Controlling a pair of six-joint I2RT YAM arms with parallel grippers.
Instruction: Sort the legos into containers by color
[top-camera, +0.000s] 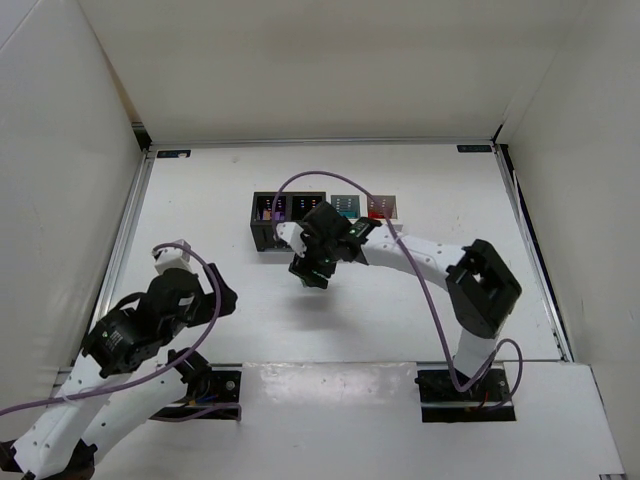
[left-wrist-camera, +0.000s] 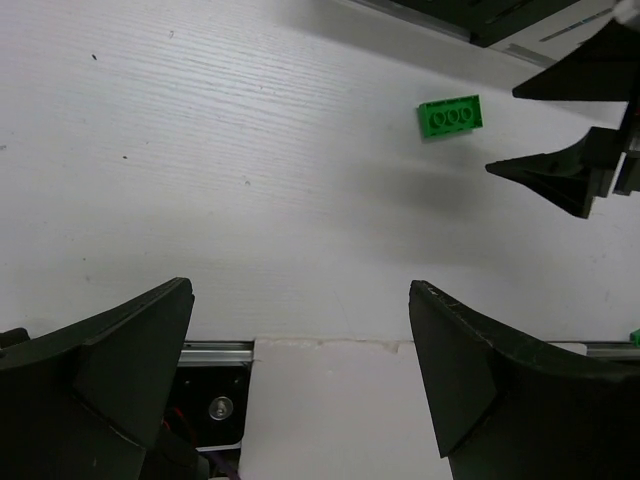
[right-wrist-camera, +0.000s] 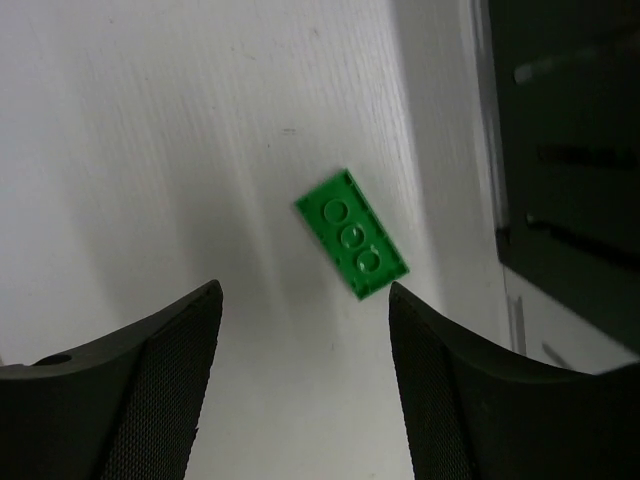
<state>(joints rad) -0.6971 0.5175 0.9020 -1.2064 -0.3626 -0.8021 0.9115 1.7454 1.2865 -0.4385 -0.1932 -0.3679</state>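
Note:
The right gripper moves down and toward the right in its wrist view next, astride the green brick's long sides. The brick sits off-centre beyond the gripper's fingers.
One green lego, a flat brick with three round holes, lies on the white table just ahead of my right gripper. The gripper is open and empty, and its right fingertip is close to the brick's near end. The brick also shows in the left wrist view, left of the right gripper's dark fingers. In the top view my right gripper hovers in front of the containers and hides the brick. My left gripper is open and empty over the table's near edge, and it shows at the lower left of the top view.
The row of four bins, two black and two pale, holds small coloured bricks. A black bin wall stands right of the green brick. A purple cable runs along the right arm. White walls close off the table.

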